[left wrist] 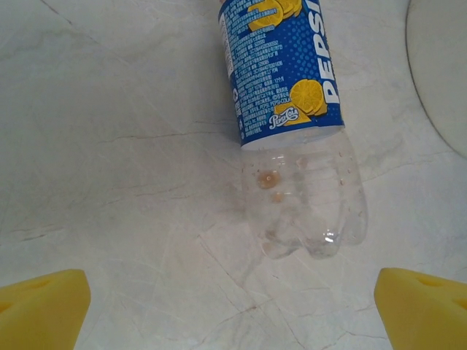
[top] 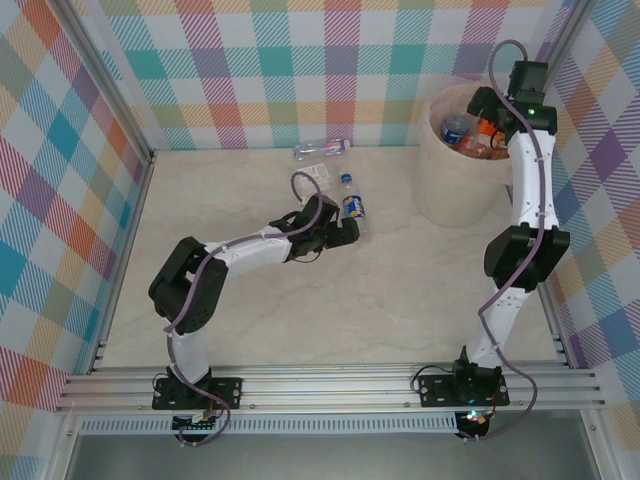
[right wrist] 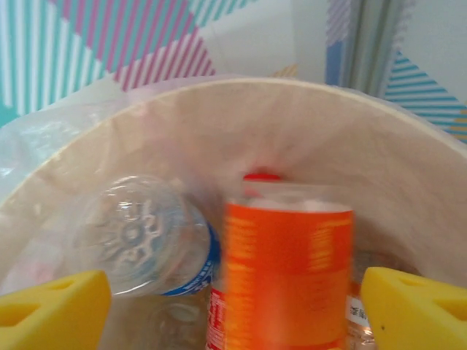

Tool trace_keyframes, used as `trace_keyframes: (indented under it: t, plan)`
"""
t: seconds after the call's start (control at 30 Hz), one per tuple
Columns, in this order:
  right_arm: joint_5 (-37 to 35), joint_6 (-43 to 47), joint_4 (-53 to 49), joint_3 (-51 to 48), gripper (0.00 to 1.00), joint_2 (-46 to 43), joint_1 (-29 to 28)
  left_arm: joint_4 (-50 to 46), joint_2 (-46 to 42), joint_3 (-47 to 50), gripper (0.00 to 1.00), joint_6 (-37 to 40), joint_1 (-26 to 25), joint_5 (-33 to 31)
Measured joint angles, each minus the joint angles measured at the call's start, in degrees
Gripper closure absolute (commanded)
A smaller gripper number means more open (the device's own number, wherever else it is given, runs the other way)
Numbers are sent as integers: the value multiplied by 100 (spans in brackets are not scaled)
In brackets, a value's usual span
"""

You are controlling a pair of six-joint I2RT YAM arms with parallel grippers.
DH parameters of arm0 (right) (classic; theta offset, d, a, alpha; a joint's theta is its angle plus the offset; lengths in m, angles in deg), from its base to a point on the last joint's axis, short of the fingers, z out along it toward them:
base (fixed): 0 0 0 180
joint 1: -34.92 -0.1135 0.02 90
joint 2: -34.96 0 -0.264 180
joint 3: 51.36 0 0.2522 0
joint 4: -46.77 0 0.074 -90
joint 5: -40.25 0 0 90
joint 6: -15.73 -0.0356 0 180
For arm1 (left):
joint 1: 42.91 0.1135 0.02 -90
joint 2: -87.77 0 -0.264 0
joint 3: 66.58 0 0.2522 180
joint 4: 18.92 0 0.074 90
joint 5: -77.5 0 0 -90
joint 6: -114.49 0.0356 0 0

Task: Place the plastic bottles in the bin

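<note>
My left gripper lowers its fingers outward past the Pepsi bottle's clear base next and closes. The blue label's near end (top: 356, 212) (left wrist: 290, 120) lies below and outward of it, beyond them.
A Pepsi bottle (left wrist: 284, 65) with a blue label lies on the table, its clear base toward my left gripper (left wrist: 232, 295). That gripper is open just short of it, yellow pads (left wrist: 44, 306) wide apart; from above the gripper (top: 347, 229) sits at the bottle (top: 352, 207). Another clear bottle (top: 322, 149) lies by the back wall, and a clear plastic box with a white label (top: 319, 176) is just in front of it. My right gripper (top: 487, 128) hangs over the bin (top: 440, 190), open. An orange-labelled bottle (right wrist: 288, 270), blurred, is loose between its pads above other bottles (right wrist: 146, 233) inside.
The bin's cream wall (left wrist: 445, 65) curves in at the right of the left wrist view, close to the Pepsi bottle. Checkered walls (top: 60, 200) enclose the table on three sides. A metal rail (top: 330, 385) runs along the near edge by the arm bases.
</note>
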Motion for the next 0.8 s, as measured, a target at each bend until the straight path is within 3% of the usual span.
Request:
trace_keyframes:
  t: [0.1, 0.33, 0.8]
  plan:
    - [-107, 4, -105, 0, 1, -20, 0, -66, 144, -144, 0, 50, -35, 0]
    - [160, -17, 92, -1014, 0, -831, 0, -273, 501, -531, 0, 197, -101, -26]
    - [2011, -509, 1115, -2994, 0, -2739, -68, -767, 1073, -1239, 0, 407, -138, -260]
